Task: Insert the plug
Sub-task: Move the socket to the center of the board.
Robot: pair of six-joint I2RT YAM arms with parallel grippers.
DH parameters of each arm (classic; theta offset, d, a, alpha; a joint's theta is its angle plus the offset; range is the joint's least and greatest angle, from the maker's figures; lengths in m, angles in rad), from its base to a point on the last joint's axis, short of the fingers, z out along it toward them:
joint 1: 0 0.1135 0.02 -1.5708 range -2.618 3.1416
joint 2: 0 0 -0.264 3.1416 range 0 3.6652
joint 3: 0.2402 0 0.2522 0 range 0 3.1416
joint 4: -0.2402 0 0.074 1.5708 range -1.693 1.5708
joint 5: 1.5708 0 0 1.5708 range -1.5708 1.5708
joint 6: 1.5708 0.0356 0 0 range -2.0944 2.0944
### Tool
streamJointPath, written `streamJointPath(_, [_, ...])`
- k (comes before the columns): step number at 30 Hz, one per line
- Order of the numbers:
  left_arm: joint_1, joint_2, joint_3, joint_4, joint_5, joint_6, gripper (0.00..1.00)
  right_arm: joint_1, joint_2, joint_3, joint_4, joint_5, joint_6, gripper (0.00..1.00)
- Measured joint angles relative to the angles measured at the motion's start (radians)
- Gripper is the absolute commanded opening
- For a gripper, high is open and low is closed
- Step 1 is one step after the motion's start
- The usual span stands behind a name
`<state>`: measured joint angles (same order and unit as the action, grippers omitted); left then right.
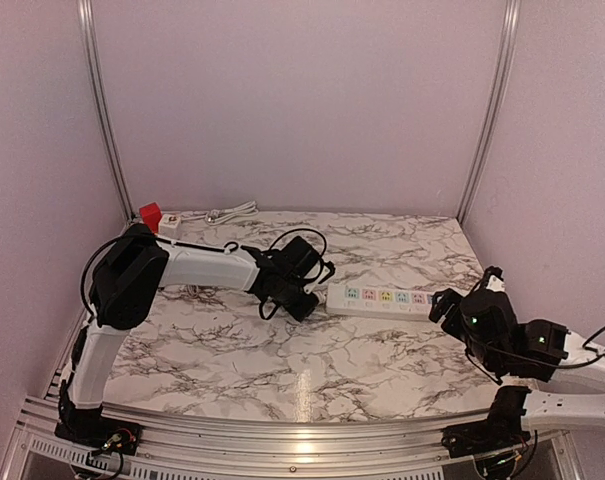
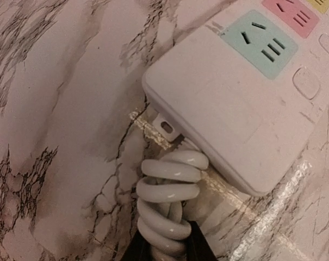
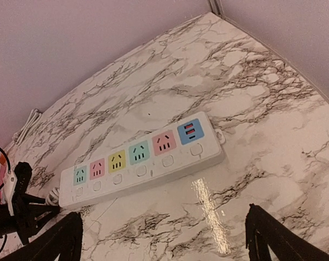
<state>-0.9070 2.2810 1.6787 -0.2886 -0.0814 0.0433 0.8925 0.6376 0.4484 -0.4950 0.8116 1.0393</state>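
Next, my left gripper pulls back low over the marble to swing the power strip's cord point(image 2: 172, 201) end closer before it opens.
The white power strip point(image 1: 382, 298) with coloured sockets lies flat mid-table; it also shows in the right wrist view point(image 3: 142, 155) and the left wrist view point(image 2: 235, 103). My left gripper point(image 1: 304, 300) is at the strip's left end, shut on the strip's coiled white cord point(image 2: 172, 201); the black fingertips point(image 2: 199, 247) press the coil from both sides. My right gripper point(image 1: 444, 303) hovers at the strip's right end, open and empty point(image 3: 164, 239). A white plug point(image 1: 169, 220) next to a red piece point(image 1: 150, 215) lies at the back left, far from both grippers.
The plug's white cable point(image 1: 227, 212) runs along the back wall and shows in the right wrist view point(image 3: 25, 128). Pale walls and aluminium posts point(image 1: 104, 110) enclose the marble table point(image 1: 282, 370). A black cable point(image 1: 302, 237) loops over my left wrist.
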Motion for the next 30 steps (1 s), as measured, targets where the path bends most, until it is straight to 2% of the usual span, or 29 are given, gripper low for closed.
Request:
streamJointPath(6, [0.024, -0.061, -0.087, 0.0, 0.002, 0.02, 0.04, 0.0, 0.045, -0.029, 0.045, -0.032, -0.002, 0.98])
streamJointPath(12, [-0.098, -0.094, -0.134, -0.004, 0.003, 0.092, 0.06, 0.0, 0.083, -0.036, 0.079, -0.046, -0.005, 0.99])
streamJointPath(16, [-0.159, -0.099, -0.142, -0.002, 0.032, 0.108, 0.13, 0.0, 0.085, -0.036, 0.091, -0.047, -0.005, 0.98])
streamJointPath(19, [-0.159, -0.103, -0.147, -0.002, 0.047, 0.111, 0.18, 0.0, 0.084, -0.036, 0.095, -0.047, -0.007, 0.99])
streamJointPath(30, [-0.125, -0.132, -0.181, -0.021, 0.015, 0.105, 0.18, 0.0, 0.048, -0.04, 0.093, -0.048, -0.011, 0.98])
